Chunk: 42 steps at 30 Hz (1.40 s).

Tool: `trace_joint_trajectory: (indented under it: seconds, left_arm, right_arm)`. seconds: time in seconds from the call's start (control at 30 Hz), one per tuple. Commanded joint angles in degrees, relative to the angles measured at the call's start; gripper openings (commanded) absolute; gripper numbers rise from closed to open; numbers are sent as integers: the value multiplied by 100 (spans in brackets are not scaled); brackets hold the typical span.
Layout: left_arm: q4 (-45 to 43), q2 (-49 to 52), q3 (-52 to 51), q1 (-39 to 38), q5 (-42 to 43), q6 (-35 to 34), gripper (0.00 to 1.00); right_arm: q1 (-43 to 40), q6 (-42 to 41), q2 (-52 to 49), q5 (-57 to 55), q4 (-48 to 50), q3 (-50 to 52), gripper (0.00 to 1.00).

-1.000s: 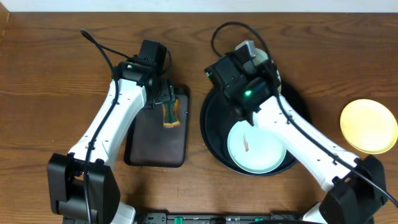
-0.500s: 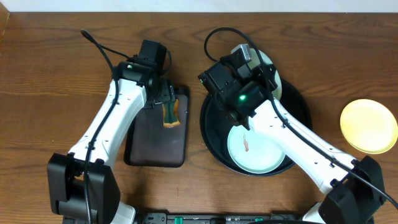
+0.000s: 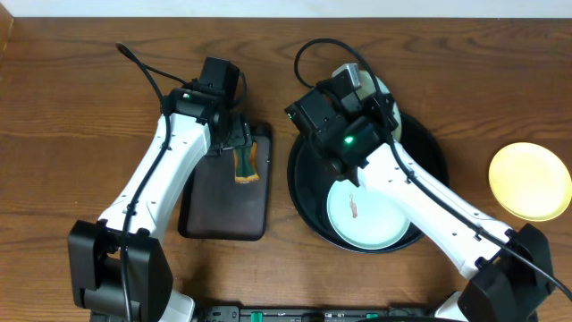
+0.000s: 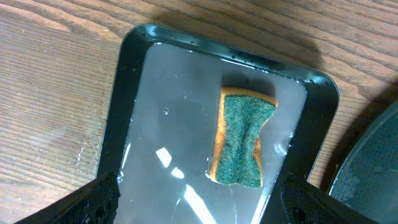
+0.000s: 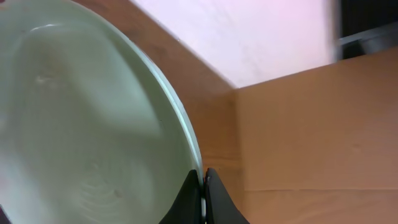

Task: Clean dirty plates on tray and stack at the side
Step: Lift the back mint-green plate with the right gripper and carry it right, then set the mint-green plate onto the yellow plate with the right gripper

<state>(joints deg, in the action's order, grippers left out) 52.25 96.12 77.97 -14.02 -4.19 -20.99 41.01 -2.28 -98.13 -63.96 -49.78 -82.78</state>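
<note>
I will next swing my right gripper over the already set-aside pale yellow plate [image 3: 531,182], then lower it and release. The plate is below my gripper and to its right in the overhead view.
My right gripper [image 5: 203,186] is shut on the rim of a pale mint-white plate [image 5: 87,124] and holds it tilted up over the back of the round black tray [image 3: 304,174]. From overhead only a sliver of this plate [image 3: 384,88] shows behind the arm. A second mint-white plate [image 3: 371,215] with a reddish smear lies flat in the front of the tray. The pale yellow plate [image 3: 530,182] rests on the table at the far right. My left gripper [image 4: 205,202] hangs open over the rectangular tray, holding nothing.
A small black rectangular tray [image 4: 134,93] with a wet floor lies left of the round tray, holding a green-and-yellow sponge [image 4: 239,140]. The round tray's rim [image 4: 367,180] shows close beside it. A brown cardboard surface [image 5: 311,124] fills the background behind the lifted plate.
My right arm shifted a little to the left with the plate in its grip, then held still. The left arm and the sponge have not moved.
</note>
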Motion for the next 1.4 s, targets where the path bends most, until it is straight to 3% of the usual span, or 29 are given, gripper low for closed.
trace_joint_trajectory:
  seconds: [0.0,0.17,0.33,0.6,1.03,1.07,1.13,1.2,1.37]
  left_arm:
    - [20,-20,116,13,15,-7,84]
    - [20,-20,116,13,17,-9,85]
    - [20,-20,116,13,15,-9,84]
    - [20,-20,116,13,15,-9,84]
    - [20,-20,116,13,15,-9,85]
    - [20,-20,116,13,15,-7,85]
    - [20,-20,116,13,15,-7,85]
    - [20,-20,116,13,15,-7,85]
    - [20,-20,116,13,17,-9,85]
  right_arm:
    - [-476,-953,149,1578,11,-9,1]
    - [-2326,-1606,181,5281,153,-52,1]
    - [-4151,-2009,208,7318,-334,-52,1]
    - [-6623,-1539,205,7541,-1172,76,1]
    - [-9431,-1436,201,7173,11,1648,1]
    - [-9538,-1427,201,7257,55,1670,4]
    - [-9650,-1174,214,7674,105,1659,31]
    - [-9643,-933,293,8336,127,1639,39]
    - [-9285,-914,837,9141,203,1641,44]
